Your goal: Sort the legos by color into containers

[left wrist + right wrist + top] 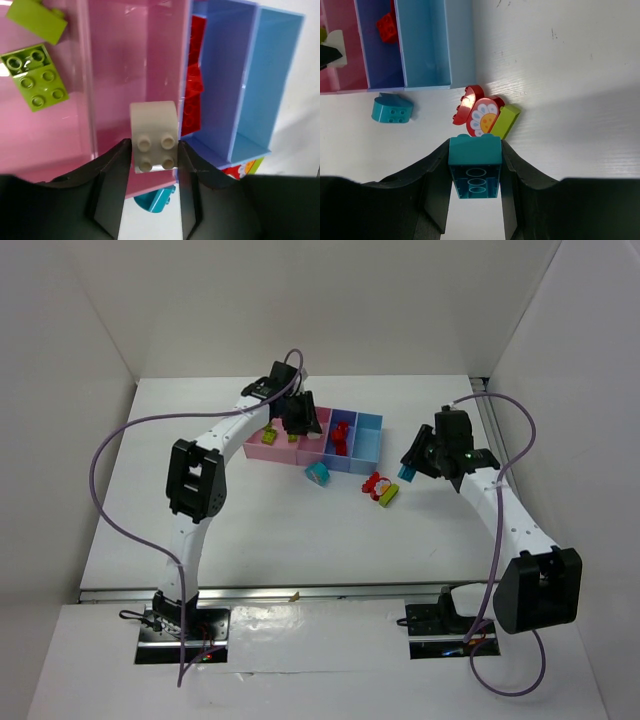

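Note:
The light blue bin (367, 443) (426, 42) is empty, so the robot's right gripper needs to move outward and to the left in the top view next, over that bin, and let go of the cyan brick.
The four joined bins (368, 452) stand at the table's middle back. My left gripper (154, 150) is shut on a white brick (153, 135), held above the second pink bin (135, 60). Two lime green bricks (35, 75) lie in the first pink bin (30, 140). Red bricks (192, 85) lie in the periwinkle bin (220, 90); the light blue bin (270, 75) holds nothing I can see. My right gripper (476, 165) is shut on a cyan brick (475, 167), held above the table right of the bins. A red, white and lime clump (485, 115) and a loose cyan brick (392, 108) lie on the table.
White walls enclose the table on the left, back and right. Purple cables loop from both arms (110, 455). The table's front edge (300, 592) runs just ahead of the arm bases.

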